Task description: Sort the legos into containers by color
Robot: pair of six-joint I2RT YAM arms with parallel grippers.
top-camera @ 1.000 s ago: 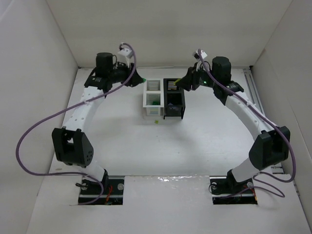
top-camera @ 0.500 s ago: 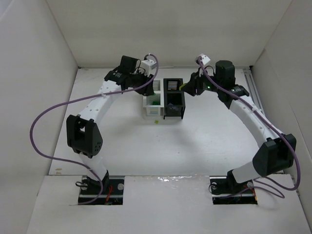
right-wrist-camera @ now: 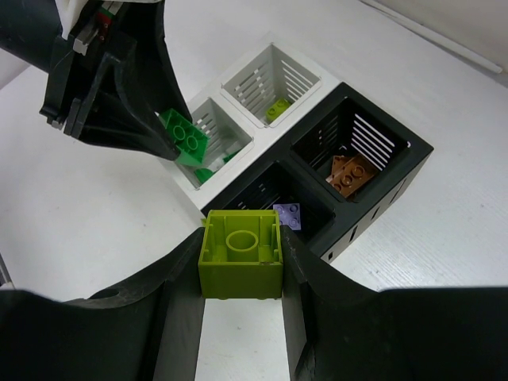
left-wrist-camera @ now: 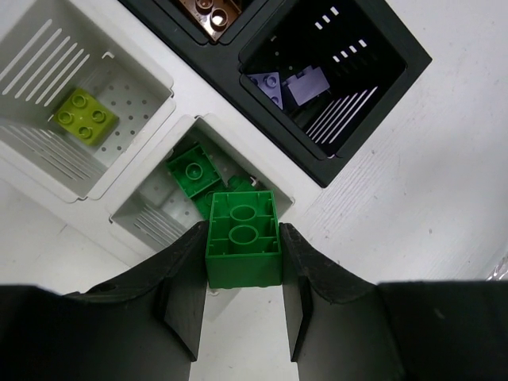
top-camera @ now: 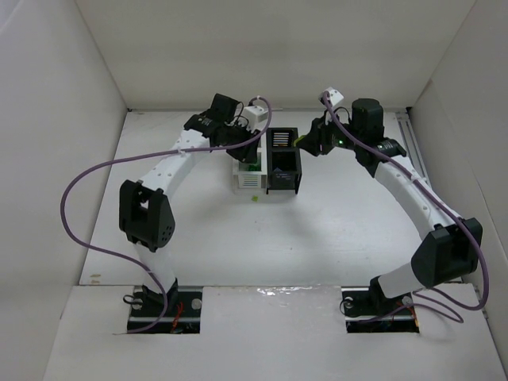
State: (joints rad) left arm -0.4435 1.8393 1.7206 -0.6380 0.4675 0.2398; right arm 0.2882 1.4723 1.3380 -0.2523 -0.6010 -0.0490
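The far white bin has a yellow-green lego in it. My right gripper should go across the black bins point(top-camera: 284, 163) next and release its lego there.
My left gripper point(left-wrist-camera: 242, 278) is shut on a green lego point(left-wrist-camera: 242, 238) and holds it above the near white bin point(left-wrist-camera: 151, 210), which holds other green legos point(left-wrist-camera: 190, 171). In the top view it point(top-camera: 244, 141) hangs over the white bins point(top-camera: 245, 163). My right gripper point(right-wrist-camera: 240, 294) is shut on a yellow-green lego point(right-wrist-camera: 240, 254), beside the black bins point(top-camera: 284, 163). The other white bin point(left-wrist-camera: 48, 59) holds one yellow-green lego point(left-wrist-camera: 86, 117). One black bin holds purple legos point(left-wrist-camera: 298, 83), the other an orange-brown one point(left-wrist-camera: 213, 9).
A small yellow-green piece point(top-camera: 254, 198) lies on the table just in front of the bin block. White walls enclose the table on the left, back and right. Purple cables loop off both arms.
My left arm has swung right from the back-left of the table to above the white bins, carrying the green lego. My right gripper has shifted only slightly beside the black bins.
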